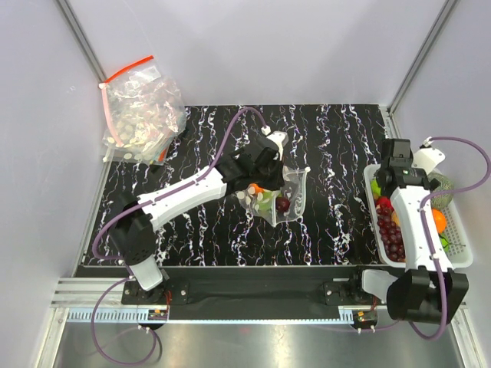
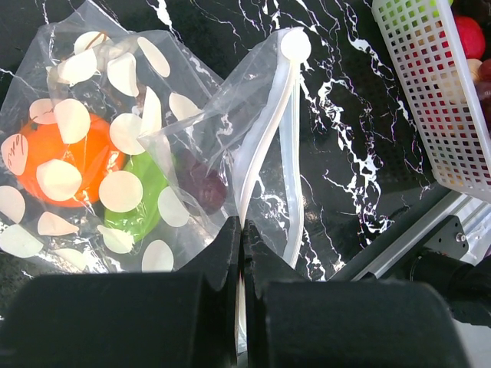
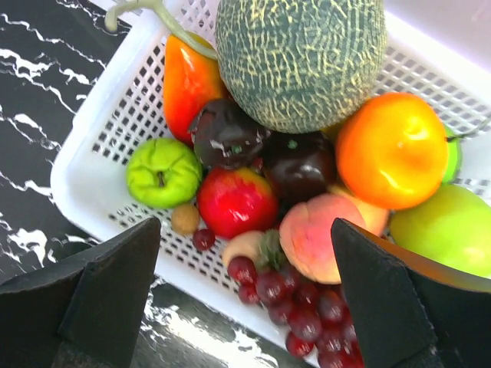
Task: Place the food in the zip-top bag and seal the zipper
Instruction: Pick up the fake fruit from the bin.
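The top of the fruit is uncovered, so my right gripper will next go down into the basket (image 3: 92,165) and close its fingers around the dark maroon fruit (image 3: 228,133) between the netted melon and the green apple.
The zip-top bag (image 1: 282,198) lies mid-table, clear with white oval spots (image 2: 123,192). Inside it I see an orange fruit (image 2: 54,165), a green one (image 2: 146,203) and a dark purple one (image 2: 205,188). Its mouth gapes, and the pale zipper (image 2: 270,130) runs along that edge. My left gripper (image 2: 243,230) is shut on one lip of the zipper strip, at the bag's right side in the top view (image 1: 257,184). My right gripper (image 3: 245,226) hangs wide open and holds nothing above the white basket (image 3: 92,165), over grapes (image 3: 299,295), a peach (image 3: 314,238) and a red apple (image 3: 236,201).
The basket (image 1: 459,239) stands at the table's right edge, also holding a netted melon (image 3: 299,57), an orange (image 3: 391,149), a green apple (image 3: 163,172) and dark plums (image 3: 226,134). A heap of similar bags with a red strip (image 1: 142,107) sits at the back left corner.
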Robot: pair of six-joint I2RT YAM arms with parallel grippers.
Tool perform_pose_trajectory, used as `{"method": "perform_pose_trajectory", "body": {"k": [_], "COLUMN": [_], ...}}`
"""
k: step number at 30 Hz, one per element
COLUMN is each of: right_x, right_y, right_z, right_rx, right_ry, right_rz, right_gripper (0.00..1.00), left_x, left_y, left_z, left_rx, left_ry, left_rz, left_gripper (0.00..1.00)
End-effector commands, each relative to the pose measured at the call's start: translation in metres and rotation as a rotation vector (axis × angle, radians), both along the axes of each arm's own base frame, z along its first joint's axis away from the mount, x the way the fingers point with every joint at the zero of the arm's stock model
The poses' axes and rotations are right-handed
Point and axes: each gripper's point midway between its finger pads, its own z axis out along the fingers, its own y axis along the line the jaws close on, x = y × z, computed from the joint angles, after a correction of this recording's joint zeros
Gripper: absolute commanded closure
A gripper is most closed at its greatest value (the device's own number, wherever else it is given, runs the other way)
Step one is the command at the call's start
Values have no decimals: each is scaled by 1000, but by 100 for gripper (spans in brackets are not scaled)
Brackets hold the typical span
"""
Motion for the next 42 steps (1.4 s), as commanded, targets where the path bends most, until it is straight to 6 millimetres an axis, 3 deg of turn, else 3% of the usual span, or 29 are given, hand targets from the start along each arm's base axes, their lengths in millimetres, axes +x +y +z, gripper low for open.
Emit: {"method": "perform_pose_trajectory", "body": {"k": [1, 6, 12, 17, 24, 33, 34, 37, 42], "right_x": [20, 20, 36, 53, 63, 62, 61, 59, 59], "right_y": [-12, -31, -41, -47, -59, -64, -64, -63, -55], "right_z": [5, -19, -37, -43, -59, -89, -91, -90, -64], "right_rx": [22, 51, 99, 96, 85, 102, 104, 101, 107], "right_ry": [-76, -23, -58, -74, -142, -77, -76, -88, -148], "right_rz": [9, -13, 13, 23, -85, -149, -151, -142, -86], "right_gripper": [0, 0, 0, 14, 16, 18, 26, 41, 42], "left_x": [5, 8, 9, 12, 12, 11, 11, 11, 14], "left_y": [-5, -6, -12, -10, -7, -7, -6, -5, -2], "left_z": [14, 8, 3, 1, 1, -1, 0, 0, 0], "left_rx": [-40, -22, -16, 7, 12, 20, 21, 21, 33], "left_ry": [-39, -31, -12, -14, -18, -15, -16, -16, -31], "left_rz": [-21, -13, -16, -5, 1, -3, -2, -2, 18], "left_gripper": [100, 100, 100, 100, 100, 100, 100, 100, 100]}}
